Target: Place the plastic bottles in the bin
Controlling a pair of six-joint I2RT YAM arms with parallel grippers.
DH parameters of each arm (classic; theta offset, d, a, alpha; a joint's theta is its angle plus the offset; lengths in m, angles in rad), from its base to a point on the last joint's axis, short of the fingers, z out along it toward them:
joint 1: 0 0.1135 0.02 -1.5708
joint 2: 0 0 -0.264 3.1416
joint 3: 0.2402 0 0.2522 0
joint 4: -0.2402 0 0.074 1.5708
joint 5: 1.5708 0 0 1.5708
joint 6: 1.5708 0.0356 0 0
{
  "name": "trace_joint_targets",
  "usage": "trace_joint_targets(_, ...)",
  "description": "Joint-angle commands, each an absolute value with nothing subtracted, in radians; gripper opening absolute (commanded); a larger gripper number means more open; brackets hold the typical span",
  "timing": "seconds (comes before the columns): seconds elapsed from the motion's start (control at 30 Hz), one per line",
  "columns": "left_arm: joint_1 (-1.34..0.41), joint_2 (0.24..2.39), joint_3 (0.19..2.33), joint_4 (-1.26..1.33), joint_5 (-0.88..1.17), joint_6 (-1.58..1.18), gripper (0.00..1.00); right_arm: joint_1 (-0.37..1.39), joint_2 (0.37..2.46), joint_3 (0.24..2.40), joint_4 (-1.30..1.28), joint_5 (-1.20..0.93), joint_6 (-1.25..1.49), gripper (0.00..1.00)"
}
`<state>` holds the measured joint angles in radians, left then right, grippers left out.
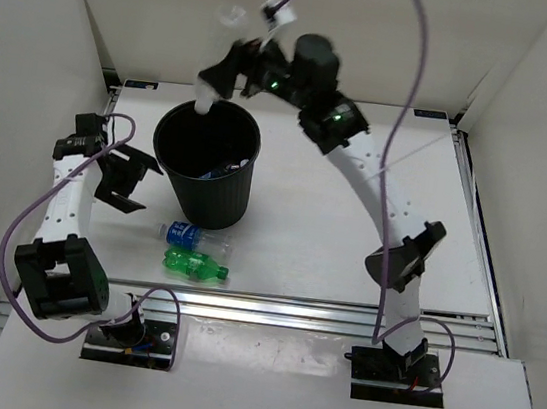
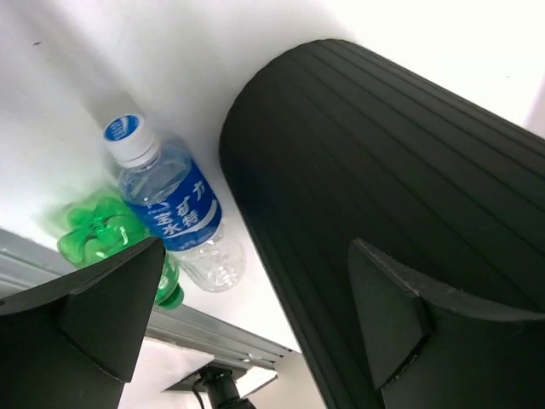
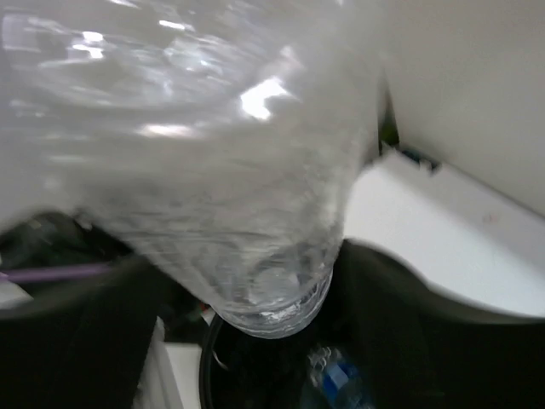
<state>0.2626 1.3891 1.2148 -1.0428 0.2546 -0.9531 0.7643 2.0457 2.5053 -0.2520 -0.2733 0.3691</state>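
The bottle's cap points away. I should next lower my open left gripper back and to the right in the top view, onto the green bottle's bottom end (image 1: 174, 257) (image 2: 88, 228).
The black bin (image 1: 202, 170) stands left of middle. My right gripper (image 1: 234, 61) is above its far rim, opening to let go of a clear bottle (image 1: 206, 95) that hangs bottom-down over the opening. In the right wrist view this bottle (image 3: 213, 170) is blurred and fills the frame above the bin (image 3: 409, 341). One blue-labelled bottle lies inside the bin (image 1: 226, 170) (image 3: 336, 379). A clear blue-labelled bottle (image 1: 194, 239) (image 2: 166, 209) and a green bottle (image 1: 195, 267) (image 2: 98, 230) lie on the table in front of the bin. My left gripper (image 1: 125, 180) (image 2: 255, 315) is open and empty beside the bin's left wall (image 2: 383, 170).
White walls enclose the table on the left, back and right. An aluminium rail (image 1: 319, 316) runs along the table's near edge. A purple cable (image 1: 408, 101) loops above the right arm.
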Motion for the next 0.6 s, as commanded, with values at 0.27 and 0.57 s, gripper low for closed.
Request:
trace_joint_targets(0.27, 0.215, 1.152, 0.979, -1.045, 0.256, -1.0, 0.99, 0.776, 1.596, 2.324, -0.282, 0.098, 0.087, 1.0)
trace_joint_targets(0.57, 0.213, 1.121, 0.807, -0.997, 0.439, -1.216, 0.99, 0.695, 1.3, 1.924, -0.611, 0.058, 0.236, 1.0)
